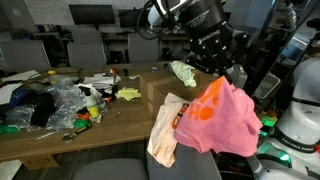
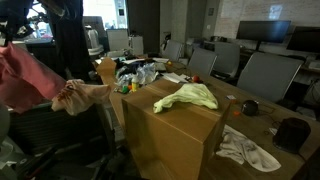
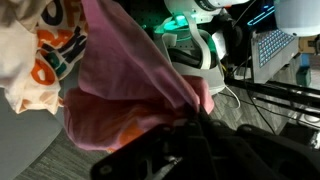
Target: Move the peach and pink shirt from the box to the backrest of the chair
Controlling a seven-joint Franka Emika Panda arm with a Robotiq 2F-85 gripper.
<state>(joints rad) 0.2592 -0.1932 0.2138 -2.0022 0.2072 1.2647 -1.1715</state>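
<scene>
My gripper swings down toward the pale peach cloth next, fingers turning down, and releases the pink cloth beside it, because the peach cloth already droops over the dark chair (image 1: 150,168).
The pink shirt (image 1: 228,115) hangs from my gripper (image 1: 222,74), which is shut on its top. It is off the box and in the air beside it. A separate pale peach cloth (image 1: 165,132) droops down over the dark chair (image 1: 150,168); I cannot tell whether it touches the backrest. In an exterior view the shirt (image 2: 25,78) is at the far left, with the peach cloth (image 2: 88,95) above the chair (image 2: 55,135). The wrist view shows pink cloth (image 3: 130,80) bunched at the jaws (image 3: 168,128). The cardboard box (image 2: 175,135) (image 1: 160,95) stands on the table.
A light green cloth (image 2: 188,97) (image 1: 183,72) lies on top of the box. A white cloth (image 2: 245,150) lies on the table beside it. Bags and small clutter (image 1: 60,105) cover the table's other end. Office chairs (image 2: 265,72) stand behind.
</scene>
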